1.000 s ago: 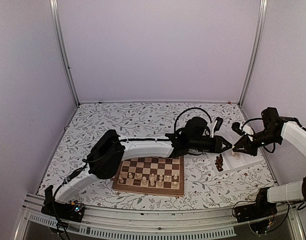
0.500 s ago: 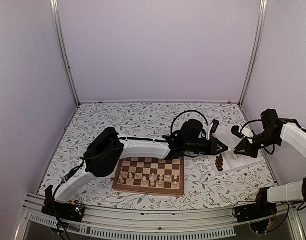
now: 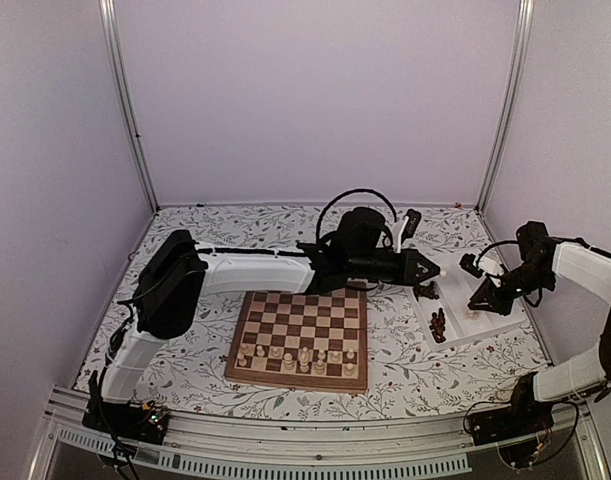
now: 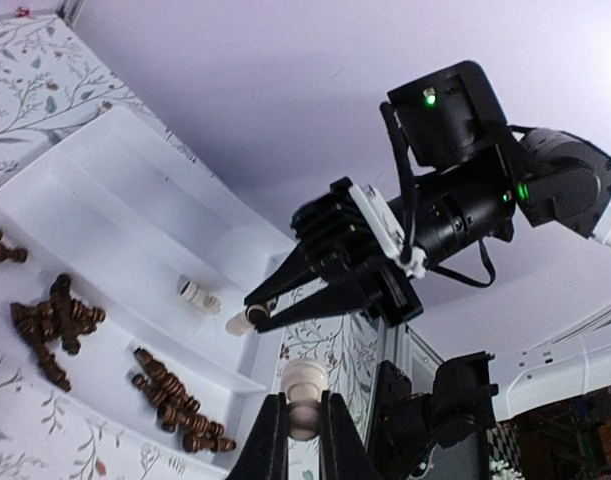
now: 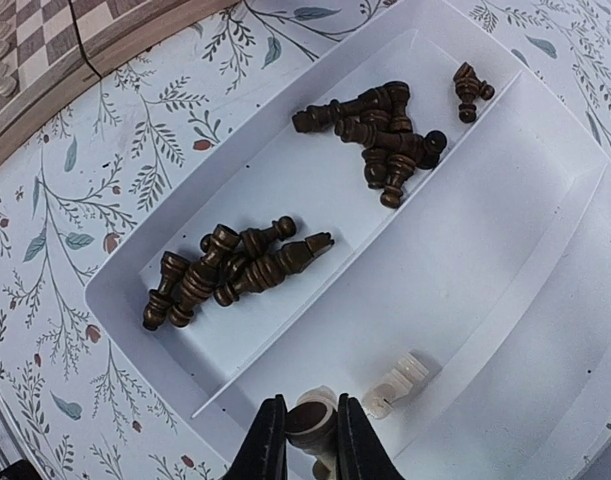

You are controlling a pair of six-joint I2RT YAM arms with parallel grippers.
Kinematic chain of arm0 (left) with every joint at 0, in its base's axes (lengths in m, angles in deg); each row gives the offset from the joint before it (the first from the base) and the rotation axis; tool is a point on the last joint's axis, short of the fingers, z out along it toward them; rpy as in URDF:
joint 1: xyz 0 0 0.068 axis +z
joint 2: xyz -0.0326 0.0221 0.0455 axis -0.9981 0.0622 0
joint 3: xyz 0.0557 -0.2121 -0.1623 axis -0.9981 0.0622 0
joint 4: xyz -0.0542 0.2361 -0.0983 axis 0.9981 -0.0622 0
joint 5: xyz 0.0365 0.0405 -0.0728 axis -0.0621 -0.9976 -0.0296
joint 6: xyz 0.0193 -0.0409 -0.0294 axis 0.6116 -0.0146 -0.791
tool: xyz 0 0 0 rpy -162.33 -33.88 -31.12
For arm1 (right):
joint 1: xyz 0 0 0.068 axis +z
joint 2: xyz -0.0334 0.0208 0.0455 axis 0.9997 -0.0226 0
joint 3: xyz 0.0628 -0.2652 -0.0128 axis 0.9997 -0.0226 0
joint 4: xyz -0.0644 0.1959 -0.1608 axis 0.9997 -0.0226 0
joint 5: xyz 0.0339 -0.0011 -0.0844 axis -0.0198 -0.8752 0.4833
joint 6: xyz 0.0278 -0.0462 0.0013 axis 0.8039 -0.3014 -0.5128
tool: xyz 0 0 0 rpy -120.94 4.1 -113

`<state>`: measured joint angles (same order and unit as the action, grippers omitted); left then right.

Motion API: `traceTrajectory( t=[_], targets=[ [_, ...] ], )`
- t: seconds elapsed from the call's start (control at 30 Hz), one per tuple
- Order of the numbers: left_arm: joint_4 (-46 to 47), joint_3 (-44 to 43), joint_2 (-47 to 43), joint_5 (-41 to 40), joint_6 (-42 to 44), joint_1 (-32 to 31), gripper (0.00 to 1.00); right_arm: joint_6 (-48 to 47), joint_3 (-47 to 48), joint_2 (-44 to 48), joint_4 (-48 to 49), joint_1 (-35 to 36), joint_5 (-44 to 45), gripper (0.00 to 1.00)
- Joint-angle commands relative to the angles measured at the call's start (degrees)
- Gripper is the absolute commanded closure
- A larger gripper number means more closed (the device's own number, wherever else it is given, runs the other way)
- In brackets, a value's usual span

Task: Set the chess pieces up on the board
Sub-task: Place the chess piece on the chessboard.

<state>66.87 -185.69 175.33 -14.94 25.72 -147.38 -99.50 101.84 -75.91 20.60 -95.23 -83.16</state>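
My left gripper moves to the left in the top view and back next, then down onto the gap in the outer cream row, which is still empty.
My left gripper [image 3: 426, 269] hovers at the left end of the white tray [image 3: 482, 322], shut on a pale cream chess piece [image 4: 305, 386] that stands up between its fingers [image 4: 271, 440]. My right gripper [image 3: 474, 300] hangs low over the tray, shut on another cream piece [image 5: 314, 417]. The left wrist view shows that right gripper [image 4: 253, 316] with its piece at the tip. The board [image 3: 297, 381] lies near the front, with several cream pieces [image 3: 303, 357] on its two nearest rows. Dark pieces [image 5: 235, 268] lie heaped in the tray's outer compartment.
A second heap of dark pieces [image 5: 385, 130] and a single dark one [image 5: 470, 92] lie further along the tray [image 5: 505, 230]. One cream piece [image 5: 397, 384] lies on its side in the middle compartment. The board's corner [image 5: 25, 45] shows at the right wrist view's upper left. Floral cloth covers the table.
My left gripper closed on the cream piece and drew back left and away from the right gripper's tip. The left arm's elbow swung left. The right gripper moved lower and a little sideways.
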Motion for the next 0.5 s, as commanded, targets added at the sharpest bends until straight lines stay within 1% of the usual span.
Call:
traceTrajectory(
  t=[0.0,0.13,0.2,0.37,0.47],
  targets=[
    [-17.5,6.1,-11.9,-5.4,10.6,-0.1,1.00,4.0,-0.2,-3.5,4.4,-0.3,1.2,0.85],
    [-33.2,13.6,-23.7,-14.2,18.4,-1.0,1.00,6.4,0.1,-5.4,6.2,-0.3,0.5,0.85],
    [-42.1,16.9,-29.4,-19.0,20.3,-1.5,1.00,7.5,0.1,-6.2,6.9,-0.3,0.3,0.85],
    [-55.6,25.7,-39.2,-25.6,19.9,-2.8,1.00,9.9,-0.4,-7.3,9.4,-0.3,0.4,0.85],
    [-60.6,31.3,-43.5,-27.2,17.9,-3.4,1.00,12.0,-0.9,-7.8,11.0,-0.3,-0.5,0.85]
  ],
)
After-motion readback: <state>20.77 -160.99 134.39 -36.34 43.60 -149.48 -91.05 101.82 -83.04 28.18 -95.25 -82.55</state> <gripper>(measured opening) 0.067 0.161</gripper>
